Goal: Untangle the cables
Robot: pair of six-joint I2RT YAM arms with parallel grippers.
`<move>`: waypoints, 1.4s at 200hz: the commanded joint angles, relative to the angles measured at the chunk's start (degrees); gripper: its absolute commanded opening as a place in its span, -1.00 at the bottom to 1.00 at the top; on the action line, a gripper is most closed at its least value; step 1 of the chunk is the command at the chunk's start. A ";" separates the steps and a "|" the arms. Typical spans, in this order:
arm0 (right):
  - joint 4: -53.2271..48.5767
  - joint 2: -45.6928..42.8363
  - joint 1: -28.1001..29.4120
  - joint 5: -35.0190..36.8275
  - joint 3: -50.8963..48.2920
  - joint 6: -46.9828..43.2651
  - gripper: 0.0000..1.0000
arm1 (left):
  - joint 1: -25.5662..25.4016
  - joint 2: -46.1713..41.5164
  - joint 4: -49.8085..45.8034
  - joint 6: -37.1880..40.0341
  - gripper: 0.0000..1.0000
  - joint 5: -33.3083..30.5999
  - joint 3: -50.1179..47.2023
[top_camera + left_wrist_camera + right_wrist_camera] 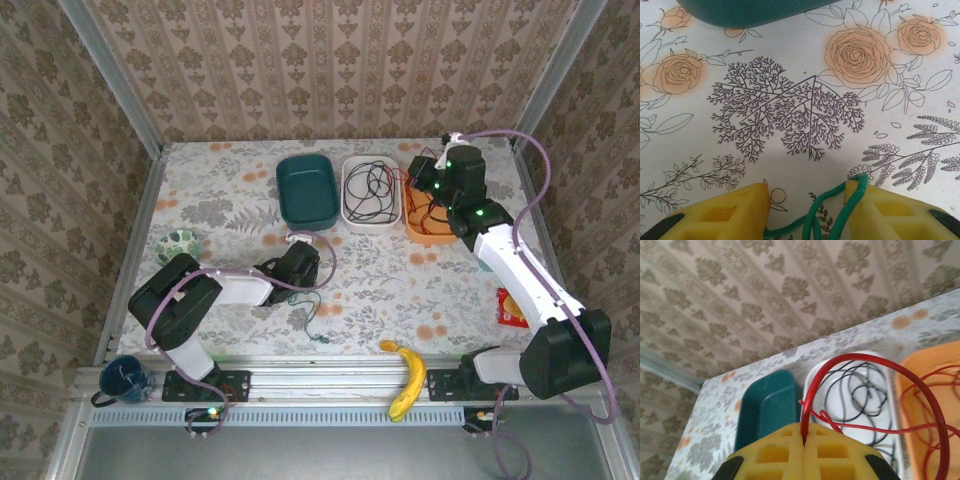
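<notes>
The robot's right gripper will next go down toward the orange tray, which lies below it, and release the red cable (875, 360) among the red loops already inside.
In the left wrist view my left gripper (807, 192) stands open just above the flowered tablecloth. The green cable (832, 210) loops loosely between its yellow fingers and lies over the tip of the right one. From above, the left gripper (300, 265) is at mid-table and the green cable (312, 315) trails toward the near edge. My right gripper (804, 432) is shut on the red cable (875, 360), whose arc rises over the white tray and the orange tray (902, 405). The black cable (860, 390) lies coiled in the white tray (372, 222). The right gripper (425, 180) hangs over the orange tray (415, 230).
An empty teal tray (308, 188) stands left of the white one, just beyond my left gripper. A banana (405, 375) lies at the near edge. A blue mug (122, 378) sits at the near left, a small bowl (182, 243) at the left, and a red packet (512, 308) at the right.
</notes>
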 commanded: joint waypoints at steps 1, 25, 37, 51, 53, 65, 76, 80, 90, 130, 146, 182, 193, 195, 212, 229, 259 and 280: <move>-2.24 2.44 -3.97 2.54 1.11 -0.18 -0.98 | 1.04 0.13 -2.29 -0.68 -0.03 -0.92 -1.73; -2.58 7.59 -7.60 2.39 1.38 0.71 -0.99 | 1.04 -0.70 -1.30 -0.38 0.01 -0.29 -2.08; -2.29 10.03 -8.36 1.69 1.21 0.96 -0.98 | 1.04 -1.01 -0.67 -0.16 0.04 0.16 -2.10; -3.26 12.23 -8.41 1.11 1.25 1.28 -0.91 | 1.03 -1.33 -0.39 0.04 0.07 0.73 -1.85; -3.42 12.44 -8.41 1.02 1.22 1.37 -0.88 | 1.06 -1.41 -0.39 0.06 0.08 0.82 -1.84; -4.09 13.06 -8.41 0.61 0.68 2.44 -0.49 | 1.08 -1.87 -0.56 0.29 0.13 1.18 -1.53; -3.74 12.48 -8.41 0.27 -0.44 3.12 -0.20 | 1.03 -2.67 -0.65 0.46 0.22 1.54 -1.48; -3.42 12.06 -8.35 0.29 -0.94 3.16 -0.15 | 1.03 -3.04 -0.65 0.56 0.26 1.77 -1.48; -3.17 10.93 -8.09 0.28 -2.08 3.03 -0.09 | 1.10 -4.24 -0.59 0.74 0.33 2.34 -1.77; -5.82 7.71 -2.99 -2.74 -3.53 -3.63 -0.07 | 2.96 -10.70 -3.29 1.34 0.51 4.30 -2.31; -6.54 7.49 1.29 -6.16 -3.72 -7.32 -0.07 | 3.95 -13.26 -5.61 0.96 0.53 3.80 -2.53; -3.64 10.11 12.86 -22.00 -5.88 -11.22 -0.08 | 6.88 -17.90 -10.49 -1.48 0.54 2.81 -3.94; -4.06 12.40 15.46 -28.29 -5.66 -12.36 -0.09 | 8.21 -18.70 -10.73 -2.72 0.53 3.31 -4.97; -4.39 12.90 15.82 -29.36 -5.54 -12.61 -0.09 | 8.52 -18.87 -10.68 -2.96 0.53 3.42 -5.16; -10.69 17.84 19.35 -37.27 -2.82 -16.75 -0.10 | 10.75 -19.79 -10.87 -5.59 0.52 3.99 -6.97; -19.17 22.65 23.08 -41.27 0.69 -22.77 -0.10 | 12.60 -20.62 -9.54 -6.94 0.52 6.13 -8.77; -26.44 28.60 28.73 -42.26 4.20 -29.50 -0.09 | 12.72 -21.02 -10.22 -6.43 0.51 5.96 -9.48; -27.79 33.08 30.16 -43.54 5.84 -28.95 -0.09 | 12.67 -21.23 -10.45 -5.97 0.51 5.97 -9.74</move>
